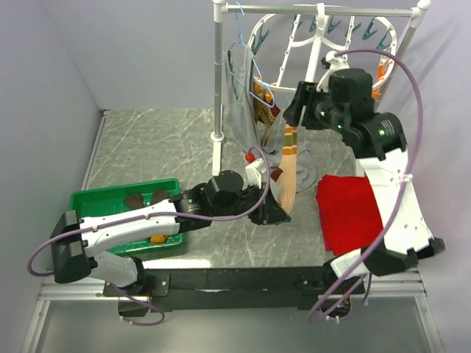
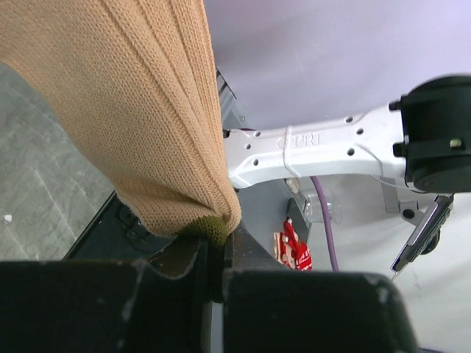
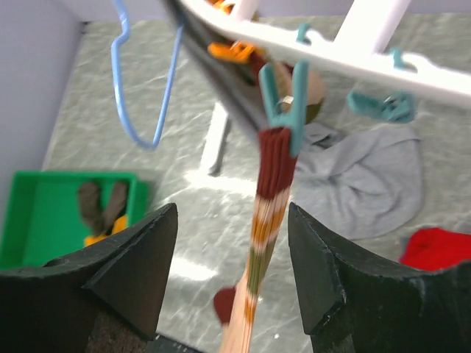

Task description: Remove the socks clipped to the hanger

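Observation:
Next, my left gripper swings the tan sock to the left in the top view, over the green bin, and releases it, since socks already lie inside.
The white round hanger (image 1: 294, 44) hangs from the rack rail, with teal and orange clips on its rim. A tan sock with maroon, orange and olive stripes (image 1: 290, 165) hangs from a teal clip (image 3: 283, 110). My left gripper (image 1: 277, 211) is shut on the sock's olive toe (image 2: 210, 229) and holds it well above the table. My right gripper (image 1: 294, 103) is open just below the clip. In the right wrist view the sock's striped leg (image 3: 272, 184) hangs between its fingers (image 3: 140, 272) without touching them. A brown sock (image 1: 262, 107) hangs behind.
A green bin (image 1: 88, 200) at the left holds brown and orange socks (image 1: 143, 198). A red cloth (image 1: 349, 206) lies at the right. A grey tank top (image 1: 241, 110) on a blue wire hanger (image 1: 240, 40) hangs by the white rack post (image 1: 218, 81).

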